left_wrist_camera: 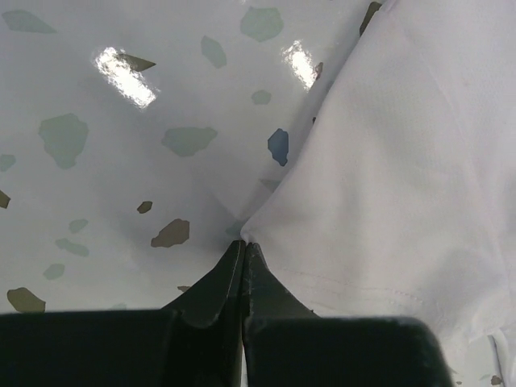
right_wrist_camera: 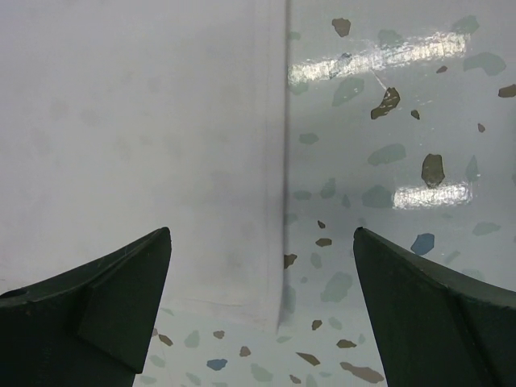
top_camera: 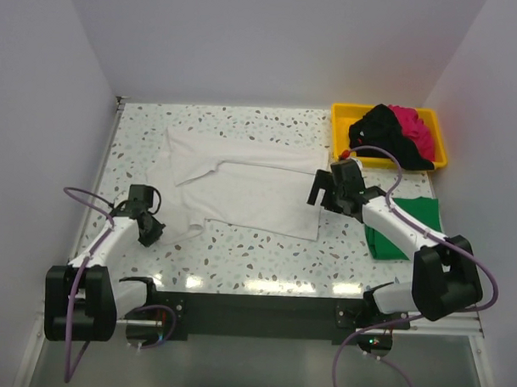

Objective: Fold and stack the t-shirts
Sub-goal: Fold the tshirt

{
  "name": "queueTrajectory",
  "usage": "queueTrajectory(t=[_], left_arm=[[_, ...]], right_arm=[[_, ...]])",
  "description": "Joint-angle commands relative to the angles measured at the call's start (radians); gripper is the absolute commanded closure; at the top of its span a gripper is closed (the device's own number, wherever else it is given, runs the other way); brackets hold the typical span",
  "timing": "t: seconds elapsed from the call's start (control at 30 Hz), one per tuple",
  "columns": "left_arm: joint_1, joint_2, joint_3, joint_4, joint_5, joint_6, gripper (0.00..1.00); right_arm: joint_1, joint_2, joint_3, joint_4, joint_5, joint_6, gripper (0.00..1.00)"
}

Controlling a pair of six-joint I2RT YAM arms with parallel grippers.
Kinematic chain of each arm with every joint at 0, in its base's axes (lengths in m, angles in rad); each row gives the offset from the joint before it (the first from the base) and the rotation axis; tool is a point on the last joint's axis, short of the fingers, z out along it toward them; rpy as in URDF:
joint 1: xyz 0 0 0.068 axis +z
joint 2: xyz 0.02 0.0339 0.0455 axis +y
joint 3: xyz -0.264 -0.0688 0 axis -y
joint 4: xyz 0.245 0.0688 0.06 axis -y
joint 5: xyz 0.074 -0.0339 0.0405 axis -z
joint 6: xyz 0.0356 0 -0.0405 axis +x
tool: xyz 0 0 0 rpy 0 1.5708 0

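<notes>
I should move my right gripper back and down onto the white shirt's near corner by the green shirt, because my left gripper is already at another corner.
A white t-shirt (top_camera: pixel 250 189) lies spread and partly folded in the middle of the table. My left gripper (top_camera: pixel 151 232) is shut, with its tips (left_wrist_camera: pixel 243 243) right at a corner of the white shirt (left_wrist_camera: pixel 387 161); the corner is pinched between the jaws. My right gripper (top_camera: pixel 320 194) is open (right_wrist_camera: pixel 262 231) and hovers over the shirt's right edge (right_wrist_camera: pixel 137 121), one finger on each side of the hem. A green shirt (top_camera: pixel 419 218) lies flat at the right under my right arm. A black shirt (top_camera: pixel 380 130) and a magenta-pink shirt (top_camera: pixel 414 127) are heaped in the tray.
The yellow plastic tray (top_camera: pixel 342 111) stands at the back right corner. White walls close the table at the left, back and right. Speckled tabletop (top_camera: pixel 265 249) shows in front of the white shirt.
</notes>
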Motion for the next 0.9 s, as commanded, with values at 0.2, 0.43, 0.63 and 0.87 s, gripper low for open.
queueTrajectory(t=[0.2,0.43,0.63,0.87], left_arm=[[0.007,-0.03,-0.015,0.01,0.049,0.027,1.0],[0.007,-0.113,-0.007,-0.014,0.053,0.041,1.0],[0.005,-0.125,-0.001,-0.024,0.052,0.036,1.0],[0.005,-0.127,0.008,-0.036,0.07,0.042,1.0]], right_arm=[[0.07,-0.118,-0.059,-0.092,0.012,0.021,0.01],[0.174,-0.16,-0.163,-0.123,0.012,0.077,0.03],[0.176,-0.091,-0.198,0.009,-0.065,0.061,0.23],[0.174,-0.022,-0.2,0.022,-0.08,0.064,0.56]])
